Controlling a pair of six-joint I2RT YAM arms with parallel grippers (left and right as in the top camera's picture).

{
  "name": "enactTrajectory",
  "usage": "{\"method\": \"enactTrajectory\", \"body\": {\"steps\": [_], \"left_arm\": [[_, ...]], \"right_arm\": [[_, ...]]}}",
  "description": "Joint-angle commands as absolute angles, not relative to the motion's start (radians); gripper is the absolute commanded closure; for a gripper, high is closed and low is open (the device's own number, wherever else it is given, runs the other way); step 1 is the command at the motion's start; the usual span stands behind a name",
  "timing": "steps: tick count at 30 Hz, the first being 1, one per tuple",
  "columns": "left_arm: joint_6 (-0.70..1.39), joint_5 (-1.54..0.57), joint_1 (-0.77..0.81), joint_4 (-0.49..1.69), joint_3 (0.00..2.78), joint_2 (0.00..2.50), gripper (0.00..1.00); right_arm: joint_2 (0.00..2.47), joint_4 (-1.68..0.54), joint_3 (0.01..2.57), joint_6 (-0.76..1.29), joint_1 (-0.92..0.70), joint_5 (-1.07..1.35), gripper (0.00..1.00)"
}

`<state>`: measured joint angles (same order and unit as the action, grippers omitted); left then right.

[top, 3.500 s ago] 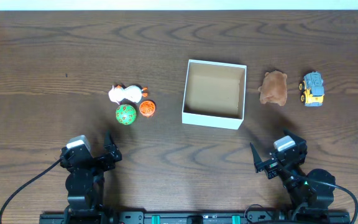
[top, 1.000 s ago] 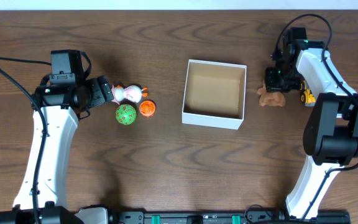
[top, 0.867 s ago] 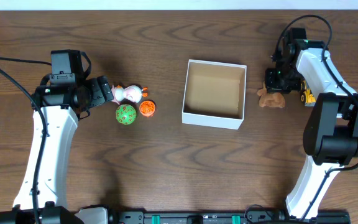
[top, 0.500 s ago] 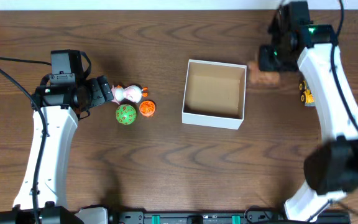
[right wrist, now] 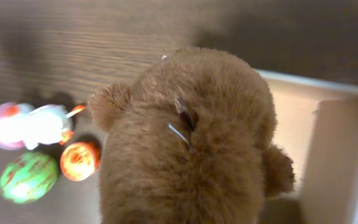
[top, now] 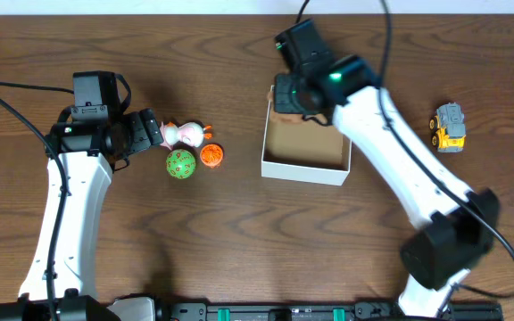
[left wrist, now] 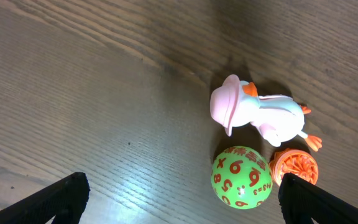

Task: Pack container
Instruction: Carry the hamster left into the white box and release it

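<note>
My right gripper lowers the brown plush toy (right wrist: 191, 143) toward the container's tan inside next and releases it there, since the open box lies below that gripper.
The container (top: 303, 170), a white box with a tan inside, stands at mid-table. My right gripper (top: 294, 94) hovers over its far left corner, shut on a brown plush toy (right wrist: 191, 143). The plush fills the right wrist view and hides the fingers; the box's rim (right wrist: 316, 87) shows behind it. My left gripper (top: 147, 130) stands open just left of a white and pink duck (top: 184, 134). In the left wrist view, the left gripper (left wrist: 182, 205) has bare table between its fingers, with a green numbered ball (left wrist: 241, 185) near the right fingertip.
A small orange cup-like toy (top: 211, 155) lies right of the green numbered ball (top: 180, 164), below the duck. A small yellow and grey toy truck (top: 449, 127) sits to the right of the box. The right arm stretches diagonally over the box's right side.
My right arm has swung left and lifted the brown plush from the table right of the box to above the box's far left corner. The left arm has moved forward to just beside the duck.
</note>
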<state>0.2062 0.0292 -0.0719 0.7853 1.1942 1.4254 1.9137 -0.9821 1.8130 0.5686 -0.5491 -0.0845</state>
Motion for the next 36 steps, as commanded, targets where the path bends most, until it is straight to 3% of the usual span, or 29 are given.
{"method": "enactTrajectory", "body": {"steps": [1,3,6,22,24,30,36], "left_arm": [[0.204,0.03,-0.076,0.788,1.212,1.43,0.02],[0.204,0.03,-0.076,0.789,1.212,1.43,0.02],[0.204,0.03,-0.076,0.789,1.212,1.43,0.02],[0.204,0.03,-0.075,0.789,1.212,1.43,0.02],[0.204,0.03,-0.075,0.789,1.212,1.43,0.02],[0.204,0.03,-0.076,0.789,1.212,1.43,0.02],[0.204,0.03,-0.076,0.789,1.212,1.43,0.02]], "right_arm": [[1.972,-0.955,1.81,0.693,-0.561,-0.147,0.98],[2.008,-0.941,1.81,0.71,-0.56,-0.147,0.98],[2.058,-0.907,1.81,0.71,-0.556,-0.146,0.88],[2.196,-0.875,1.808,0.708,-0.553,-0.146,0.85],[2.197,-0.874,1.806,0.694,-0.553,-0.146,0.78],[2.152,-0.864,1.812,0.564,-0.551,-0.147,0.34],[2.007,-0.877,1.814,0.491,-0.53,-0.162,0.12]]}}
